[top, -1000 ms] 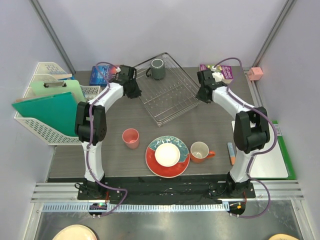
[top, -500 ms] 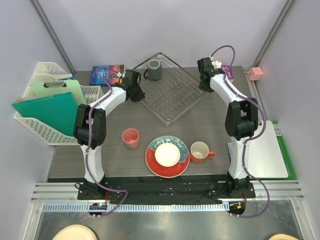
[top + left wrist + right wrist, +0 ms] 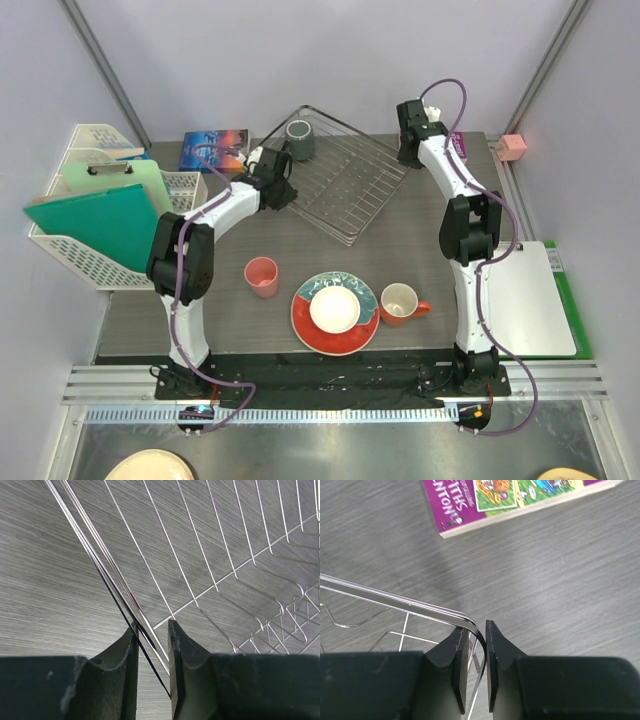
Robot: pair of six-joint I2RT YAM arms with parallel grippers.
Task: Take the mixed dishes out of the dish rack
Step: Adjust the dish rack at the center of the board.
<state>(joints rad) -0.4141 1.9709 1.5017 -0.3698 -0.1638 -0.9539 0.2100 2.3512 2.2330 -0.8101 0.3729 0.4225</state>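
My right gripper shifts its corner of the rack outward toward the purple book next, then opens, since the rack sits skewed.
The silver wire dish rack (image 3: 345, 185) sits skewed at the back of the table, with a dark grey mug (image 3: 299, 140) in its far left corner. My left gripper (image 3: 283, 190) is shut on the rack's left rim; in the left wrist view the rim wires (image 3: 125, 605) run between its fingers (image 3: 151, 630). Over at the right corner, the right gripper (image 3: 408, 155) is shut on the rim (image 3: 395, 600), the curved bar between its jaws (image 3: 477, 630). Near the front stand a pink cup (image 3: 262, 276), a red and teal plate (image 3: 305, 325) carrying a small bowl (image 3: 334, 309), and an orange mug (image 3: 400, 302).
A white lattice basket (image 3: 90, 255) with green folders fills the left side. A blue book (image 3: 213, 148) lies behind the left arm, a purple book (image 3: 456, 146) (image 3: 520, 500) by the right gripper. A white board (image 3: 535, 300) and a marker (image 3: 462, 305) lie at right.
Both grippers have turned the rack: it has swung counterclockwise, its front corner moving right and the grey mug at the back moving left. The right gripper went farther back, the left one rightward.
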